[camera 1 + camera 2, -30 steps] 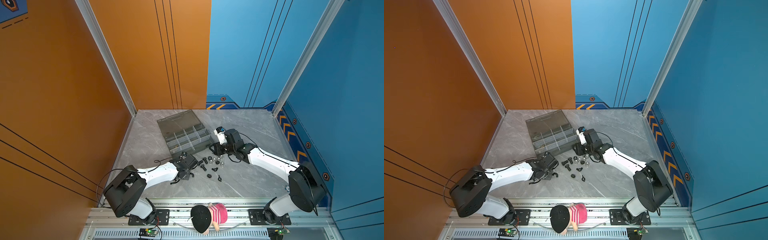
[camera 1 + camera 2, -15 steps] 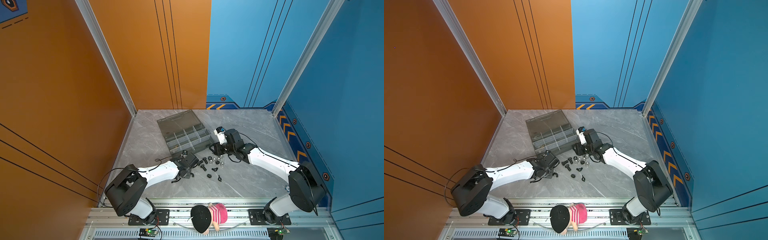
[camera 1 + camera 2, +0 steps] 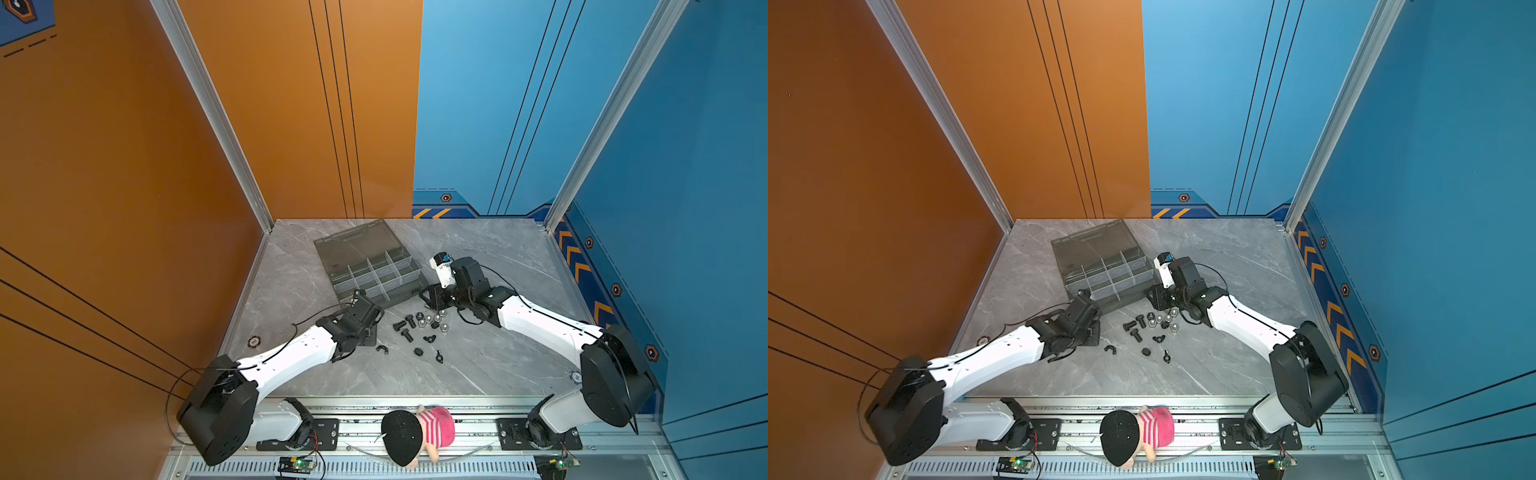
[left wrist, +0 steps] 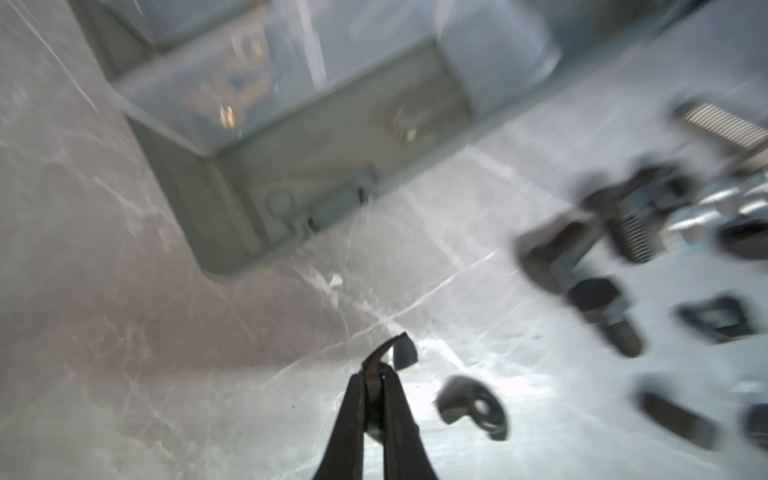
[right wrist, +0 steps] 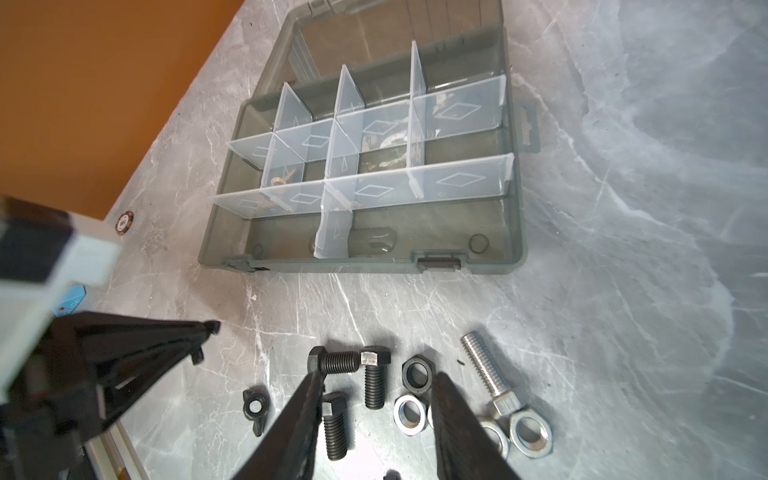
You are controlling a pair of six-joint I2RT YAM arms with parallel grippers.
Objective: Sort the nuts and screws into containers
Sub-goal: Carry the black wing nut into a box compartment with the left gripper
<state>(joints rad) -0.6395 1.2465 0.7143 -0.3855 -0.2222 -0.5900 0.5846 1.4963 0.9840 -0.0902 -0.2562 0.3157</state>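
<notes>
The empty container is outward, beside the brass wing nut. Next, I need to lift my left gripper over the case's near side and reach outward to let go there.
My left gripper is shut on a black wing nut, low over the table by the near left corner of the organiser case. Another black wing nut lies just beside it. My right gripper stands open over the loose pile. Black screws and a silver nut lie between its fingers. A silver screw, a black nut and more silver nuts lie alongside. A brass wing nut sits in one container.
The case lid lies open flat toward the back wall. Stray black nuts lie nearer the front. A plush toy sits on the front rail. The orange wall borders the left.
My left jaws have closed on the black wing nut. The right arm and the pile have not moved.
</notes>
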